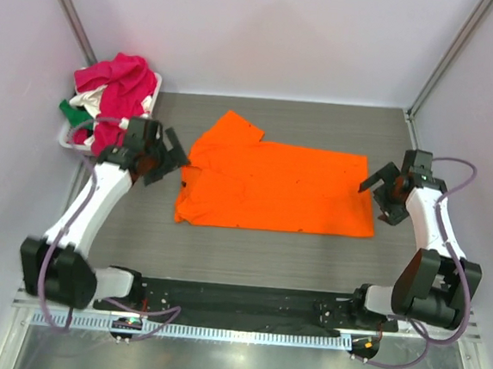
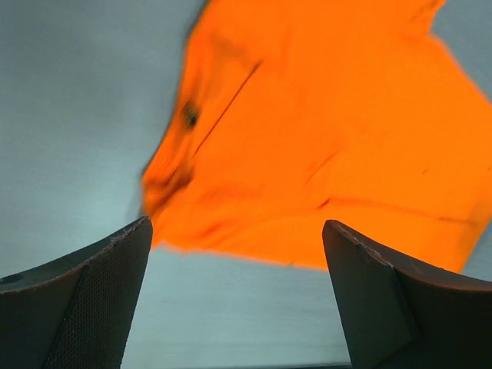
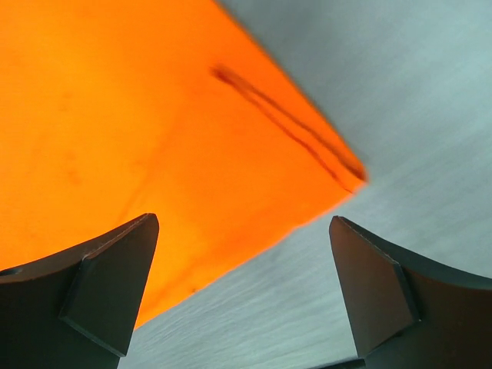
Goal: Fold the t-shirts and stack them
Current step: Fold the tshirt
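Note:
The left gripper goes outward and to the right in the top view next, then down onto the far sleeve's tip (image 1: 231,117), since it juts past the shirt's body.
A bright orange t-shirt (image 1: 272,187) lies spread flat on the grey table, collar end to the left, one sleeve pointing back. It also shows in the left wrist view (image 2: 323,138) and in the right wrist view (image 3: 138,131). My left gripper (image 1: 173,154) is open and empty, just off the shirt's left edge; it shows open in its own view (image 2: 237,234). My right gripper (image 1: 378,186) is open and empty at the shirt's right hem corner; it shows open in its own view (image 3: 244,231). Magenta-pink (image 1: 117,83), white and green (image 1: 73,111) shirts are heaped at the back left.
A white plastic basket (image 1: 156,86) at the back left corner holds the heaped shirts. Metal frame posts (image 1: 443,55) stand at the back corners. White walls close the table's sides and back. The arm bases sit on a black rail (image 1: 236,304) at the near edge.

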